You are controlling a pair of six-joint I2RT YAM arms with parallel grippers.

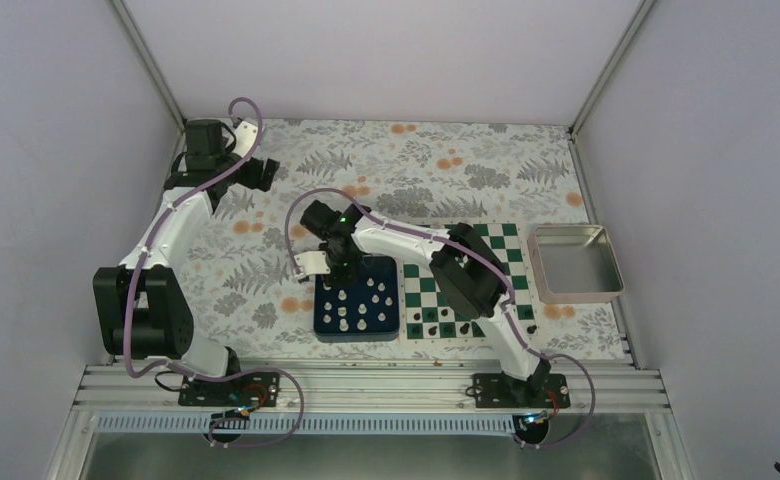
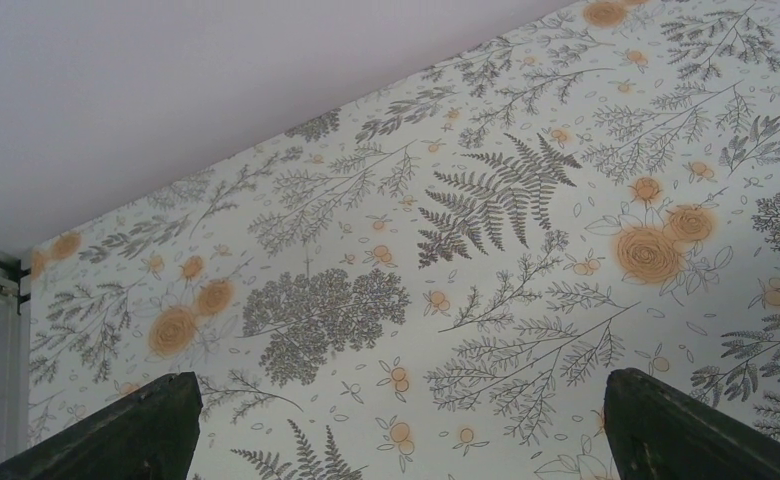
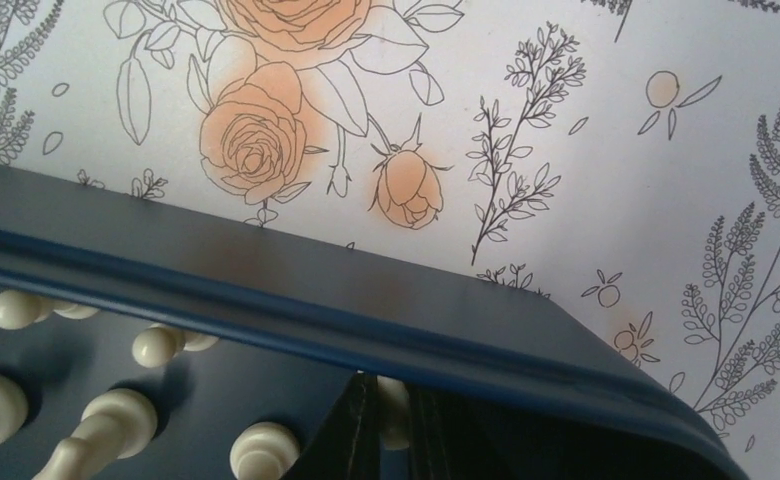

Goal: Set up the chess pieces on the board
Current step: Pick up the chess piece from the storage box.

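The board's far row, opposite the black pieces, lies outward and right in the top view, so next my right gripper needs to lift, cross there, lower and release.
Several white chess pieces (image 1: 361, 310) stand in a dark blue tray (image 1: 321, 330) left of the green and white board (image 1: 421, 295). My right gripper (image 1: 344, 270) reaches down into the far part of that tray. In the right wrist view it (image 3: 394, 425) is shut on one white piece (image 3: 394, 405), pinched between dark fingers (image 3: 351, 440) just inside the tray's rim (image 3: 366, 310). Other white pieces (image 3: 264, 448) stand to its left. My left gripper (image 1: 256, 170) hovers at the far left of the table, open (image 2: 406, 440) over bare floral cloth.
Small black pieces (image 1: 436, 328) line the near rows of the board. A shiny metal tray (image 1: 574, 262) lies right of the board. My right arm crosses above the board's middle. White walls close in the table on three sides.
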